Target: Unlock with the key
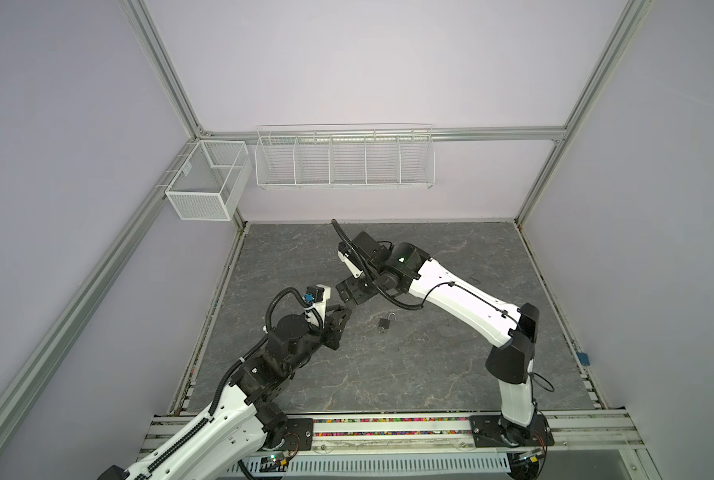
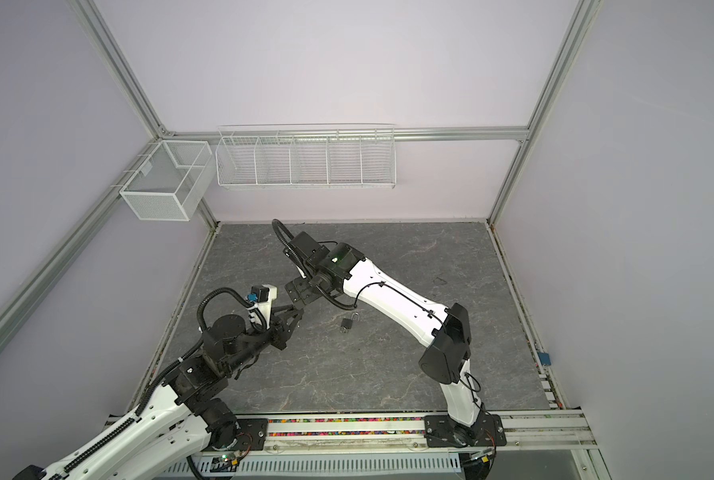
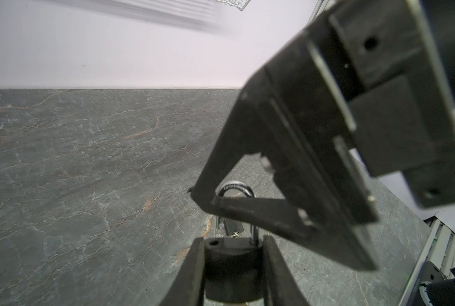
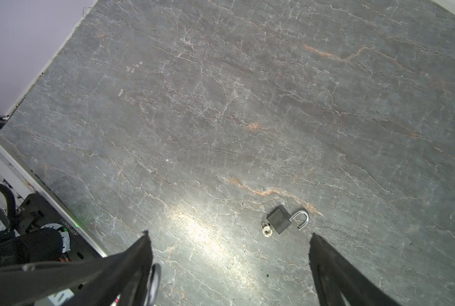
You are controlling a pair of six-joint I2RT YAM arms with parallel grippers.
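Note:
Next, my left gripper will tilt downward and lower the black padlock onto the bare tabletop [image 2: 303, 335] beside the lying padlock to release it, since its shackle is already raised.
My left gripper [image 3: 233, 239] is shut on the body of a black padlock [image 3: 233, 265], held above the table. Its silver shackle [image 3: 235, 184] is raised, with one hole in the body free. My right gripper [image 4: 229, 234] stands wide open with its fingers [image 3: 221, 159] on either side of that shackle, not touching it. In both top views the two grippers meet tip to tip [image 1: 345, 305] [image 2: 295, 309]. A second black padlock [image 4: 279, 219] [image 1: 384, 323] lies on the table with its shackle swung open and a small silver key [image 4: 267, 230] in its base.
The grey marble table [image 1: 388, 374] carries only the lying padlock. Two white wire baskets [image 1: 345, 160] [image 1: 206, 183] hang on the walls, one at the back and one on the left. The rail with both arm bases [image 1: 388, 428] runs along the front edge.

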